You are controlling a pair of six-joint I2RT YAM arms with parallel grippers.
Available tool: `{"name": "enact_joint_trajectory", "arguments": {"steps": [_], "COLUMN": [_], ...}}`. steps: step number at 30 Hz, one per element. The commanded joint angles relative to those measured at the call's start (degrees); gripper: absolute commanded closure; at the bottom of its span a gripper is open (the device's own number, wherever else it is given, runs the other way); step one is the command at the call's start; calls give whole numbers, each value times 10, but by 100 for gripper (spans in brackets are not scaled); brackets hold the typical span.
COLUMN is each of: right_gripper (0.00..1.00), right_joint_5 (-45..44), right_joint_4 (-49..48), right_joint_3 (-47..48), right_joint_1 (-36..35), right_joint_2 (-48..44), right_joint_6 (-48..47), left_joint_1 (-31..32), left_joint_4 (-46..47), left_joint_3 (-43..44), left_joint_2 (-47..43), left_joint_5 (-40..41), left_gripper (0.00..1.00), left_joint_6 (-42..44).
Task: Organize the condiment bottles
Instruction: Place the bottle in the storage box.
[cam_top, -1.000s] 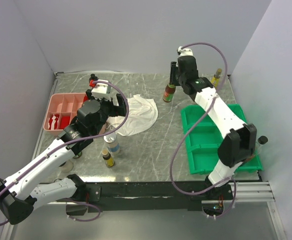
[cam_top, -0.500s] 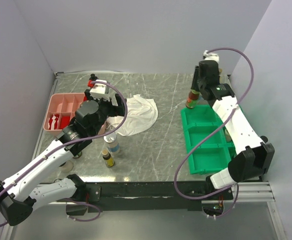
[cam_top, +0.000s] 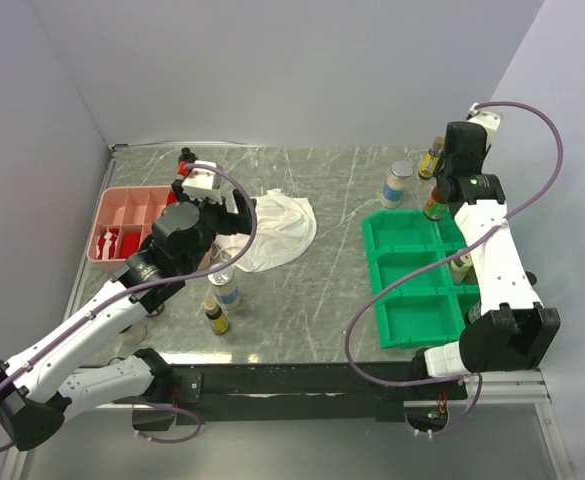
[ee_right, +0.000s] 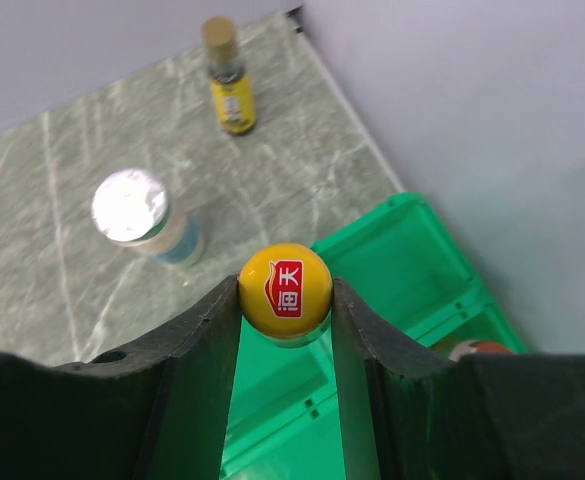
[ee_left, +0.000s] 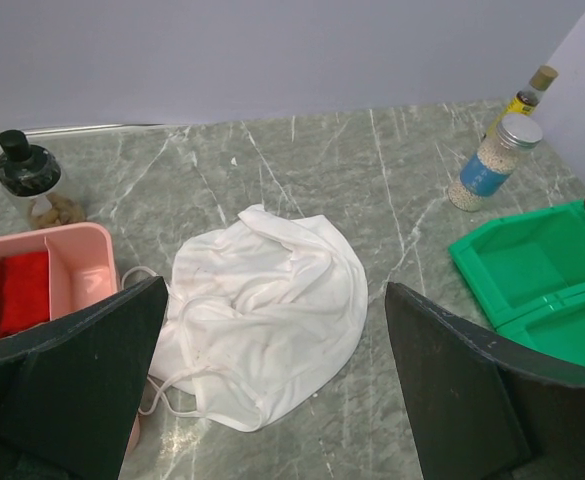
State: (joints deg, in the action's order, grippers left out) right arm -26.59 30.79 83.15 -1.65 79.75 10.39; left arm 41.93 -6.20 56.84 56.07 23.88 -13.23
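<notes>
The red-labelled bottle should go into the empty section of the tray, at the tray's far side. My right gripper should next move it to the right in the top view and down, and let go of it there.
My right gripper point(ee_right: 284, 296) point(cam_top: 442, 188) is shut on the yellow cap of a red-labelled condiment bottle point(ee_right: 285, 280) point(cam_top: 434, 207). It hangs over the back right compartment of the green tray point(ee_right: 417, 250). A silver-capped clear bottle with a blue label point(cam_top: 396, 184) point(ee_right: 144, 216) and a yellow-labelled bottle point(cam_top: 432, 157) point(ee_right: 228, 82) stand on the table behind the tray. My left gripper point(ee_left: 276, 292) point(cam_top: 234, 215) is open and empty over the white cloth point(ee_left: 267, 305). A blue-labelled clear bottle point(cam_top: 224, 285) and a small amber one point(cam_top: 215, 316) stand beside my left arm.
The pink tray point(cam_top: 122, 205) holds red items at the left. A black-capped jar point(ee_left: 30, 180) stands behind it. Another bottle point(cam_top: 459, 268) stands in the green tray point(cam_top: 402, 290), against its right side. Walls close the table on three sides.
My right arm has swung right, carrying the yellow-capped bottle from the back middle of the table to above the green tray's back right corner. The left arm has stayed put.
</notes>
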Motion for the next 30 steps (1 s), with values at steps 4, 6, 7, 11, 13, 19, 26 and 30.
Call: {"name": "enact_joint_trajectory", "arguments": {"steps": [4, 6, 7, 11, 13, 19, 26, 30], "right_gripper": [100, 100, 100, 100, 100, 100, 100, 100], "right_joint_5": [-60, -59, -54, -50, -51, -45, -28, -21], "right_joint_4": [-109, -114, -125, -154, -170, -202, -252, -297], "right_joint_3": [0, -4, -11, -35, -48, -69, -106, -127], "right_joint_1": [61, 75, 89, 116, 126, 146, 156, 159], "right_joint_2": [-18, -15, -13, -12, -10, 6, 14, 29], "right_joint_6": [-27, -29, -28, -30, -32, -36, -52, -61], "left_joint_1": [10, 10, 12, 13, 15, 16, 16, 16], "left_joint_4": [28, 29, 28, 26, 26, 32, 31, 33], "left_joint_3": [1, 1, 0, 1, 3, -2, -3, -4], "left_joint_2": [-12, -13, -13, -13, -15, -18, -10, -9], "left_joint_5": [6, 6, 6, 5, 2, 11, 20, 23], "left_gripper": [3, 3, 3, 3, 3, 3, 3, 3], "left_joint_6": [-1, -1, 0, -1, -3, 2, 6, 7]}}
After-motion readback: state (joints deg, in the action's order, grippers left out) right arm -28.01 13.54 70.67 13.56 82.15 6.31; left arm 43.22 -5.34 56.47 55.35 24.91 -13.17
